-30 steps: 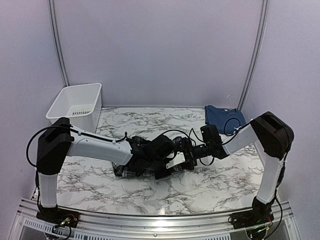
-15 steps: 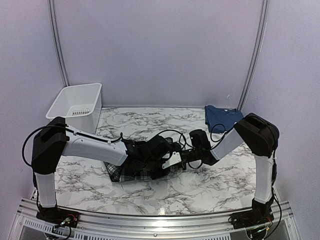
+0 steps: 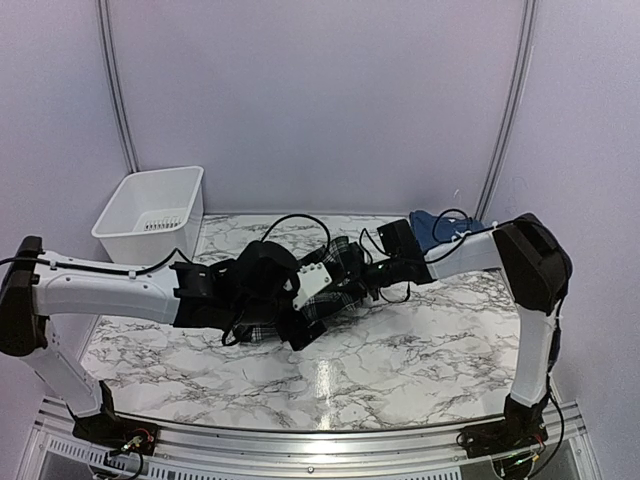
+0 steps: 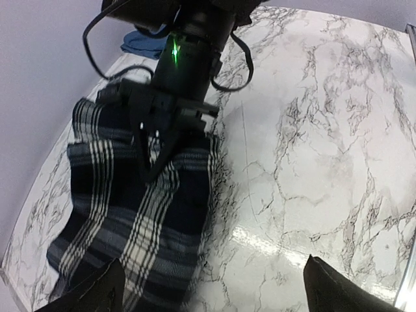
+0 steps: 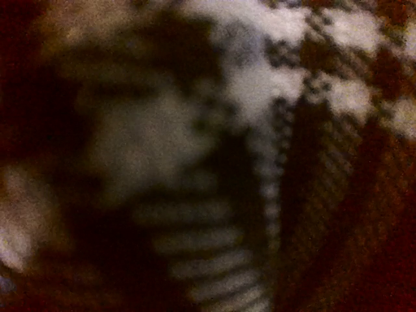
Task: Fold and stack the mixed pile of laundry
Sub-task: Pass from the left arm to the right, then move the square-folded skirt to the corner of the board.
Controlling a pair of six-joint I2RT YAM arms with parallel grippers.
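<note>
The plaid garment (image 3: 335, 268) should go up and outward in my right gripper next, then down to be released onto the navy t-shirt (image 3: 440, 228), because that already lies folded there.
The black-and-white plaid garment (image 3: 335, 268) lies bunched mid-table, and in the left wrist view it is in folds, partly lifted by my right gripper. My right gripper (image 4: 151, 146) is shut on its far edge, its fingers pinched together on the cloth (image 3: 348, 283). In the right wrist view only blurred plaid cloth (image 5: 214, 253) shows, close up. My left gripper (image 4: 214, 296) hangs open above the garment's near end, holding nothing (image 3: 305, 315). The navy t-shirt (image 3: 440, 228) lies folded at the back right, partly behind the right arm (image 4: 144, 42).
A white plastic bin (image 3: 150, 245) stands at the back left corner. Black cables loop over both wrists above the garment. Bare marble table (image 3: 400, 370) lies in front and to the right of the cloth.
My left gripper opened, let go of the plaid garment and rose away to the left. My right gripper shut on the cloth and drew it toward the back.
</note>
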